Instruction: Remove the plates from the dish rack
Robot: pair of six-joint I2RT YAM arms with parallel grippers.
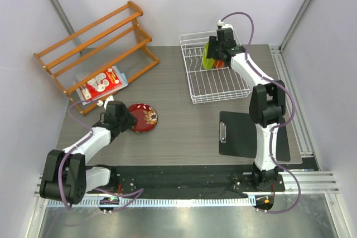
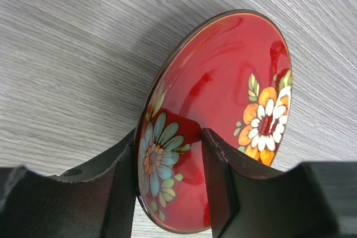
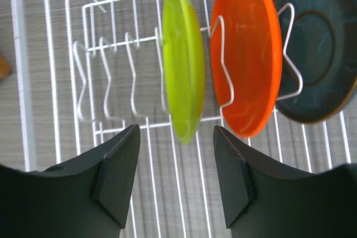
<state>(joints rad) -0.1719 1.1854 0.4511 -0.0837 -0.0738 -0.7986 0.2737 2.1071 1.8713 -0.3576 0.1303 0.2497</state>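
The lime green plate's rim stands upright in line with the gap between the robot's open fingers, so the right gripper will next go down over that rim and close.
The dark red patterned plate [image 1: 145, 117] [image 2: 223, 104] is at the table's left front, tilted on edge. My left gripper [image 1: 130, 120] [image 2: 169, 137] is opening around its rim, one finger behind it and one on its face. The white wire dish rack [image 1: 222, 98] stands at the back right. In the right wrist view the lime green plate [image 3: 183, 59], the orange plate [image 3: 248, 54] and the dark teal plate [image 3: 321, 43] stand upright between its prongs [image 3: 106, 76]. My right gripper [image 1: 215, 54] [image 3: 175, 132] is open, its jaws on either side of the lime green plate's edge without touching it.
An orange-brown wooden slatted shelf [image 1: 95, 43] stands at the back left with a red printed packet [image 1: 103, 82] leaning at its foot. A black clipboard [image 1: 240, 132] lies at the front right, by the right arm.
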